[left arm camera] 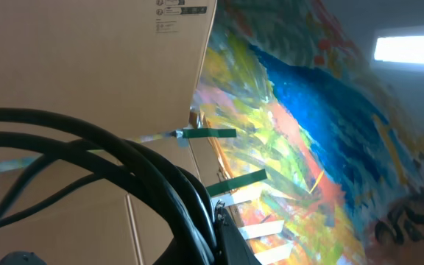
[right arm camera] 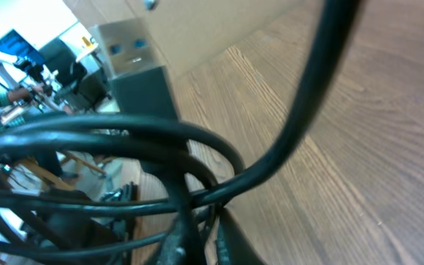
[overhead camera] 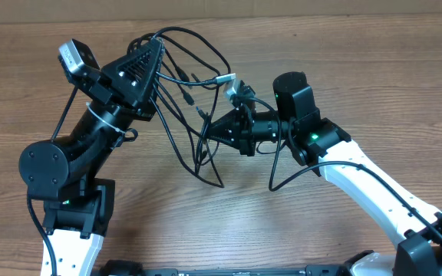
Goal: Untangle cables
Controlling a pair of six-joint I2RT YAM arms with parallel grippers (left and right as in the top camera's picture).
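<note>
My right gripper will next move away from my left gripper, to the right in the overhead view, and let go of the cables, because the tabletop is open that way.
The cables [overhead camera: 194,100] are thin black cords in a loose tangle, strung between my two grippers and drooping to the table. A silvery plug [overhead camera: 225,79] sticks out near the right arm. My left gripper [overhead camera: 158,44] is raised and tilted, shut on a bundle of the cables. In the left wrist view the cables [left arm camera: 124,158] run down into the shut left gripper [left arm camera: 216,221]. My right gripper [overhead camera: 208,129] points left, shut on strands of the tangle. In the right wrist view the cables [right arm camera: 124,140] cross into the right gripper [right arm camera: 205,228], with the silvery plug [right arm camera: 127,48] hanging behind.
The wooden table [overhead camera: 344,69] spreads around both arms. A cardboard box [left arm camera: 87,59] and a colourful painted wall [left arm camera: 308,125] fill the left wrist view. A thicker black arm cable [overhead camera: 290,172] loops under the right arm.
</note>
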